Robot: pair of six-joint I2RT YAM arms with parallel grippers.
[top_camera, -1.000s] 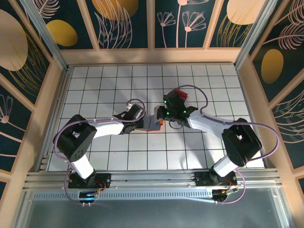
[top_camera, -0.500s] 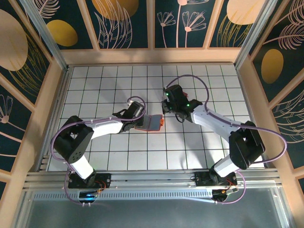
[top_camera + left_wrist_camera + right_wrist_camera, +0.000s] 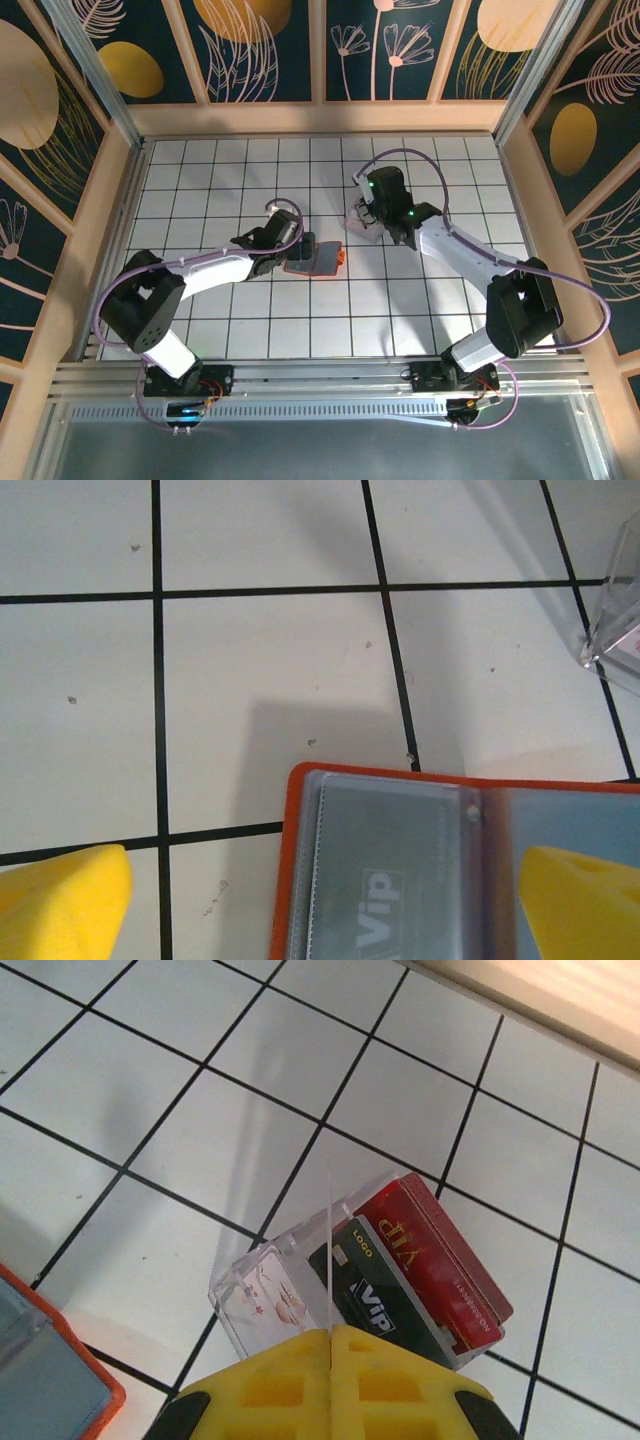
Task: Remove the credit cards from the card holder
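The edge-on credit card in my right gripper needs to go down into the clear box at the white flowered card [image 3: 278,1298] next. Then my right gripper needs to let go of the credit card.
The orange-red card holder [image 3: 322,258] lies open on the tiled table, blue-grey inside. A grey "Vip" credit card [image 3: 385,880] sits in its clear sleeve. My left gripper [image 3: 297,251] hangs open just above the holder's left end, one yellow fingertip [image 3: 65,900] off its edge and the other over its inside, touching nothing. My right gripper [image 3: 364,214] is shut on a thin credit card [image 3: 328,1250] seen edge-on. It holds that card above a clear box [image 3: 258,1278] containing a red card [image 3: 440,1245], a black card [image 3: 385,1295] and a white flowered one.
The clear box [image 3: 360,230] stands about one tile back and right of the holder. Its corner shows in the left wrist view [image 3: 618,630]. Wooden walls fence the tiled table [image 3: 200,180] on the sides and back.
My left gripper has opened and let go of the card holder, which now lies flat. My right gripper has moved back and to the right from the holder to above the clear box.
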